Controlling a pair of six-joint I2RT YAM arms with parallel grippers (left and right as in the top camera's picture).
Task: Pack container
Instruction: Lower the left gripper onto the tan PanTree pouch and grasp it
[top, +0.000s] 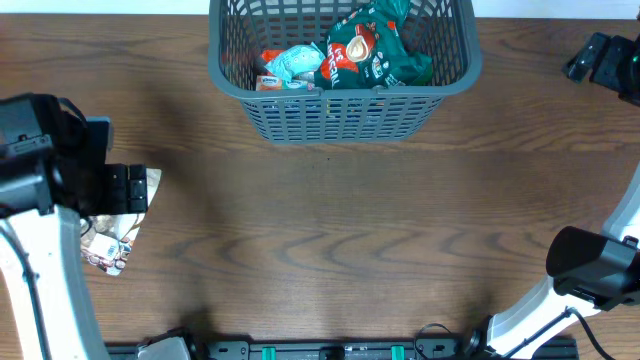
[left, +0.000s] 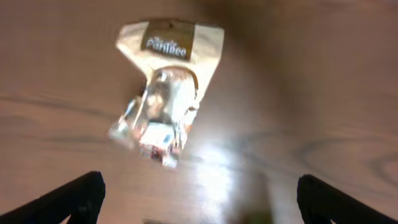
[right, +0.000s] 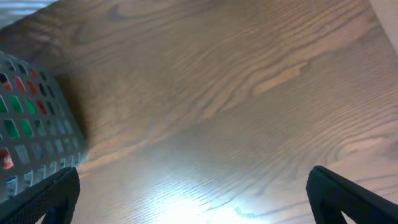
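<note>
My open left gripper comes down onto the pack's middle (top: 124, 221) (left: 171, 88) next and closes there, since the cream and silver snack pack lies below it.
The dark grey lattice basket (top: 340, 100) stands at the far middle of the table and holds a green snack bag (top: 372, 50), a light blue pack (top: 295, 63) and an orange pack. Its corner shows in the right wrist view (right: 34, 137). A cream and silver snack pack (top: 118, 240) lies on the table at the left, partly under my left arm. In the left wrist view the pack (left: 165, 93) lies ahead of my open, empty left gripper (left: 199, 199). My right gripper (right: 193, 193) is open and empty above bare wood to the right of the basket.
The right arm's base (top: 590, 265) stands at the front right, and its wrist (top: 605, 62) hangs at the far right edge. The left arm (top: 40, 170) covers the left side. Bare wooden table lies between the basket and the front edge.
</note>
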